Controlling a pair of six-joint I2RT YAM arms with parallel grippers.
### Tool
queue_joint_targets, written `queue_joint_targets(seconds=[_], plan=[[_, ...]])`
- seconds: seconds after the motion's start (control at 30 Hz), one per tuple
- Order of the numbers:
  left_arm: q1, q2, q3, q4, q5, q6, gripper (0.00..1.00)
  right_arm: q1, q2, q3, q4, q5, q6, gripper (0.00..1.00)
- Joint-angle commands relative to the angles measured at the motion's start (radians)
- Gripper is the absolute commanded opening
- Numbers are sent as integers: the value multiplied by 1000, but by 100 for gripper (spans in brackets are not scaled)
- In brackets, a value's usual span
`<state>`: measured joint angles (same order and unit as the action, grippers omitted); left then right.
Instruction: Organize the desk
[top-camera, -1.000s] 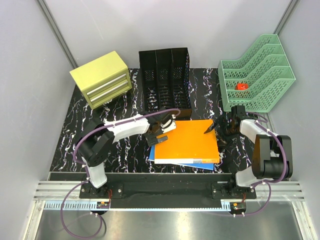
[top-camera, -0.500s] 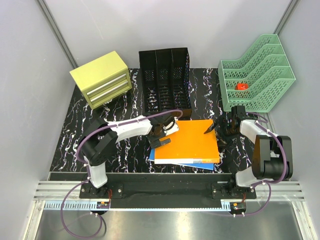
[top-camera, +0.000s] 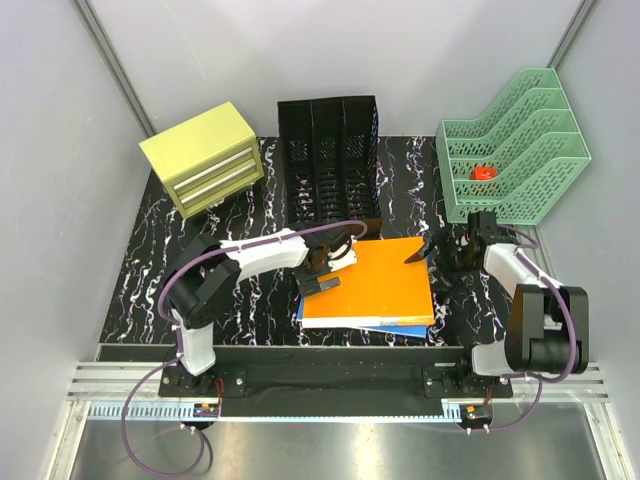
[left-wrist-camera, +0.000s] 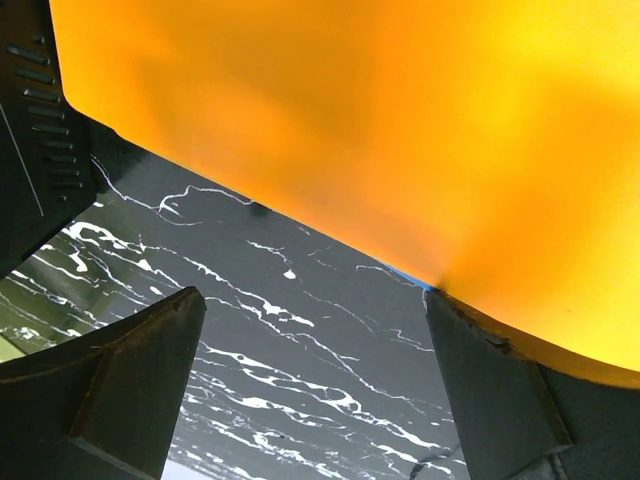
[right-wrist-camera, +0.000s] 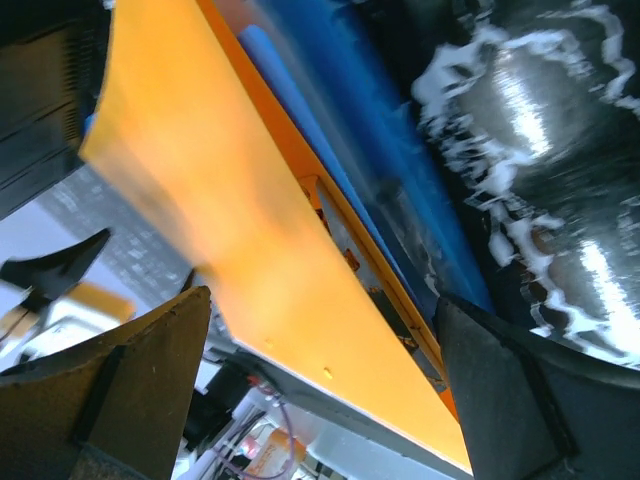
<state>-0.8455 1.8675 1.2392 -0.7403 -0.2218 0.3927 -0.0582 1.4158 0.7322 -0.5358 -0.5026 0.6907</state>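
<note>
My right gripper rises and draws back a little toward my base next, then closes on the orange folder's edge (right-wrist-camera: 335, 345) near the green tray, since it already runs between the open fingers.
An orange folder (top-camera: 370, 282) lies on a blue folder (top-camera: 405, 331) at the near middle of the black marbled desk (top-camera: 250, 300). My left gripper (top-camera: 322, 272) is open at the orange folder's left edge. In the left wrist view (left-wrist-camera: 315, 390) its right finger (left-wrist-camera: 500, 400) touches the orange folder (left-wrist-camera: 350, 130), with the desk (left-wrist-camera: 300, 340) between the jaws. My right gripper (top-camera: 428, 262) is open at the folder's right edge. In the right wrist view (right-wrist-camera: 320, 390) the orange folder (right-wrist-camera: 250, 250) runs between the jaws, above the blue folder (right-wrist-camera: 350, 130).
A yellow-green drawer cabinet (top-camera: 203, 157) stands at the back left. A black mesh file holder (top-camera: 329, 158) stands at the back middle, close behind the folders. A green tiered tray (top-camera: 515, 145) at the back right holds a small red object (top-camera: 485, 172).
The orange folder has slid a little to the left on the blue one. My left gripper has shifted slightly along its left edge. My right gripper has moved slightly up.
</note>
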Motion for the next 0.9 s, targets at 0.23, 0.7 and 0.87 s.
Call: queue_joint_targets(seconds=[0.23,0.7,0.87], plan=[[-24,51,26,104,52,-29,99,15,-121,30,13,-317,128,93],[-50,58,34,102,39,-35,99,15,-227,-68,-159,-344,18,94],[-61,70,52,98,26,-35,99,15,-262,-21,-154,-386,44,88]])
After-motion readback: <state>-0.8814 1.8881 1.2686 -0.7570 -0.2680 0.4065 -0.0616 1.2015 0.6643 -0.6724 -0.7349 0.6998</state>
